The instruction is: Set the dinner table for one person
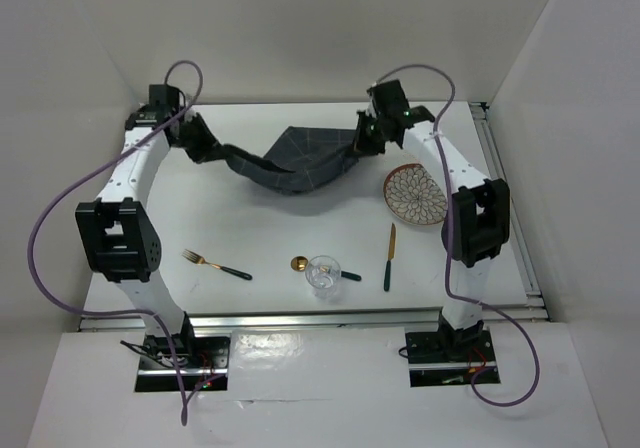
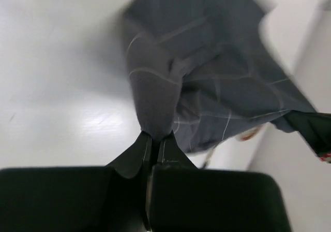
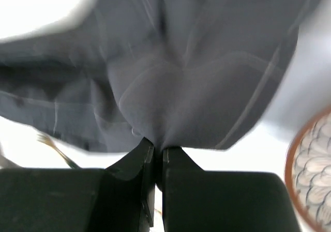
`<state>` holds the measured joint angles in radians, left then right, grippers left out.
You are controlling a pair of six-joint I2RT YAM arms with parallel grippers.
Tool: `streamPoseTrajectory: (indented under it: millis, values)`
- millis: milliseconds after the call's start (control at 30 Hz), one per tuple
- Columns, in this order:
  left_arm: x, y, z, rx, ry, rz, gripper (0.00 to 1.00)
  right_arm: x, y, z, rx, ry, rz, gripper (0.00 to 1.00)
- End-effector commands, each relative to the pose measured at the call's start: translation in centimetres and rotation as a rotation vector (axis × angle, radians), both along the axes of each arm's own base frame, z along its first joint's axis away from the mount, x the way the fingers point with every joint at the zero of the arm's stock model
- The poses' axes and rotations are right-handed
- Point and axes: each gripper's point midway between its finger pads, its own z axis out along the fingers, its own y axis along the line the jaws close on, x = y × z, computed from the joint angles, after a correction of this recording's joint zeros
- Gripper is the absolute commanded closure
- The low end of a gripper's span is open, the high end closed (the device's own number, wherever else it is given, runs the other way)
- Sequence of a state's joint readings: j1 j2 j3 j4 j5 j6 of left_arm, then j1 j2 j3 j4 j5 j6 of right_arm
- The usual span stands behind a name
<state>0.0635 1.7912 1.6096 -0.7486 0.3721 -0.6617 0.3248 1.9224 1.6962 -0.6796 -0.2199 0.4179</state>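
Note:
The cloth sags in a bunch, so the left gripper should next rise away from the right gripper, then go down toward the bare tabletop beyond the fork and let go.
A dark grey cloth [image 1: 295,163] with thin pale grid lines hangs between my two grippers above the far part of the white dinner table [image 1: 260,228]. My left gripper [image 1: 200,148] is shut on the cloth's left end [image 2: 155,107]. My right gripper [image 1: 365,138] is shut on its right end [image 3: 170,102]. The cloth sags in the middle. A patterned plate [image 1: 416,195] with a brown rim lies at the right, its edge also in the right wrist view [image 3: 313,175]. Nearer the front lie a gold fork [image 1: 215,264], a gold spoon [image 1: 303,264], a clear glass [image 1: 323,274] and a knife [image 1: 389,256].
White walls close in the table at the back and both sides. A metal rail [image 1: 310,316] runs along the near edge, just behind the arm bases. Purple cables [image 1: 50,228] loop from both arms.

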Motion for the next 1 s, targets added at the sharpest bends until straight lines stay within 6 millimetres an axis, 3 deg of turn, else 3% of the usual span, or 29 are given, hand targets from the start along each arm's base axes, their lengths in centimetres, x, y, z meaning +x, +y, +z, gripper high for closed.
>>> streamPoseTrajectory:
  millis: [0,33,67,100,133,200,233,267,300,333,367,400,433,467,500,533,633,667,767,833,967]
  values:
    - [4.0,-0.2,10.8,-0.142,-0.279,-0.013,1.00,4.0,-0.3,9.7,0.036,-0.216,-0.007,1.00]
    - [4.3,-0.4,15.2,-0.185,-0.373,-0.040,1.00,5.4,-0.4,15.7,0.069,-0.351,-0.012,1.00]
    - [4.7,0.4,17.4,-0.226,-0.422,-0.012,1.00,5.8,-0.1,17.1,0.083,-0.377,-0.005,1.00]
    - [3.6,0.4,20.9,-0.258,-0.499,-0.028,1.00,5.7,-0.7,19.5,0.094,-0.417,-0.015,1.00]
    - [3.1,0.8,23.1,-0.278,-0.555,-0.019,1.00,5.5,-0.5,22.8,0.127,-0.492,-0.003,1.00]
    - [1.5,2.6,25.6,-0.340,-0.600,0.065,1.00,3.8,-0.3,26.8,0.179,-0.590,0.030,1.00]
    - [0.0,3.0,26.9,-0.327,-0.676,0.094,1.00,3.4,-0.1,24.7,0.176,-0.546,0.041,1.00]
    - [-0.6,3.8,26.9,-0.342,-0.675,0.144,1.00,2.7,-0.1,24.7,0.186,-0.554,0.052,1.00]
    - [-1.1,4.2,26.2,-0.347,-0.667,0.171,1.00,1.1,-0.7,26.1,0.206,-0.588,0.063,1.00]
    - [-1.5,4.0,25.1,-0.362,-0.639,0.184,1.00,0.8,-0.7,25.0,0.201,-0.569,0.063,1.00]
    - [-1.7,4.5,20.6,-0.389,-0.522,0.235,1.00,0.4,-0.8,21.5,0.180,-0.482,0.061,1.00]
    - [-2.5,4.1,18.8,-0.428,-0.462,0.257,1.00,-0.1,-1.0,20.1,0.169,-0.439,0.060,1.00]
    - [-2.8,4.1,16.0,-0.460,-0.382,0.279,1.00,-1.1,-0.8,16.4,0.163,-0.330,0.079,1.00]
    - [-4.1,3.1,11.2,-0.525,-0.234,0.284,1.00,-1.6,-0.6,14.5,0.163,-0.282,0.090,1.00]
    - [-4.8,2.5,9.3,-0.561,-0.169,0.285,1.00,-2.2,-0.6,13.1,0.163,-0.243,0.097,1.00]
    - [-5.7,1.9,5.7,-0.606,-0.063,0.284,1.00,-3.3,-0.7,9.7,0.154,-0.154,0.104,1.00]
    - [-7.3,1.1,2.1,-0.636,0.053,0.291,1.00,-4.9,-0.2,7.2,0.166,-0.080,0.122,1.00]
    - [-7.6,1.0,1.6,-0.632,0.067,0.288,1.00,-5.8,0.0,5.9,0.158,-0.040,0.130,1.00]
    - [-7.9,1.3,1.6,-0.579,0.055,0.277,1.00,-6.3,-0.1,5.6,0.154,-0.026,0.129,1.00]
    - [-7.2,1.7,3.0,-0.550,0.004,0.258,1.00,-6.0,-0.4,6.0,0.143,-0.050,0.116,1.00]
    - [-6.0,1.9,7.1,-0.528,-0.117,0.195,1.00,-5.2,-0.3,9.5,0.153,-0.124,0.114,1.00]
